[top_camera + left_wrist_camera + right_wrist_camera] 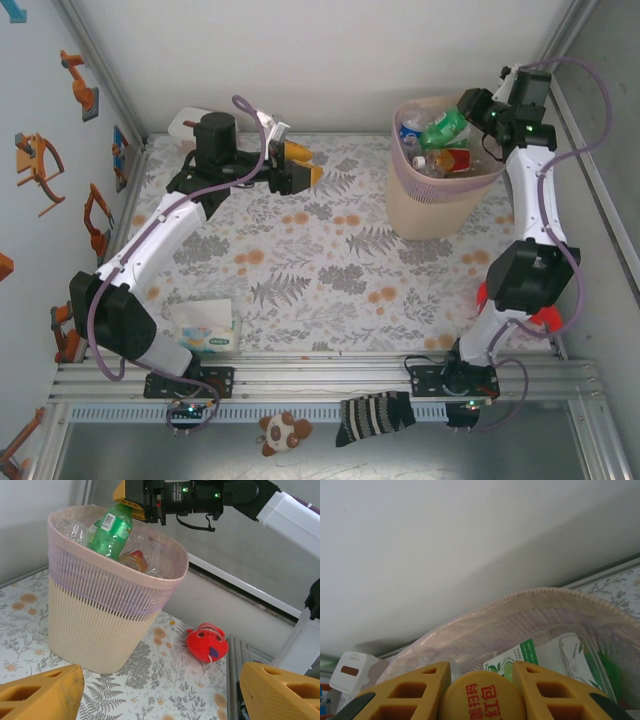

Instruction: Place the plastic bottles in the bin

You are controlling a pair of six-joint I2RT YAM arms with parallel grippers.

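Note:
My right gripper is just above the bin's opening (pixel 450 145) (pixel 540 635), and the body of the green bottle already hangs inside the bin's rim. I need to tilt my right gripper down toward the opening and let go of the bottle.
The beige bin (pixel 432 205) with a pink liner stands at the far right of the table. My right gripper (pixel 472 108) is above its rim, shut on a green plastic bottle (pixel 445 128) that hangs tilted into the opening. In the right wrist view both yellow fingers (pixel 405 692) clamp the bottle's yellow cap (pixel 482 700), with the bin's rim (pixel 520 605) beyond. The left wrist view shows the green bottle (pixel 112 530) under the right gripper (pixel 136 504), and an orange-labelled bottle (pixel 134 560) among several bottles inside the bin (pixel 100 625). My left gripper (pixel 303 170) is open and empty, left of the bin.
A red toy (pixel 206 641) lies on the table right of the bin, near the rail. A soft tissue pack (pixel 205 330) sits near the left arm's base. A white tissue box (pixel 185 122) stands at the far left. A striped sock (pixel 375 415) and a plush (pixel 283 432) hang below the front edge.

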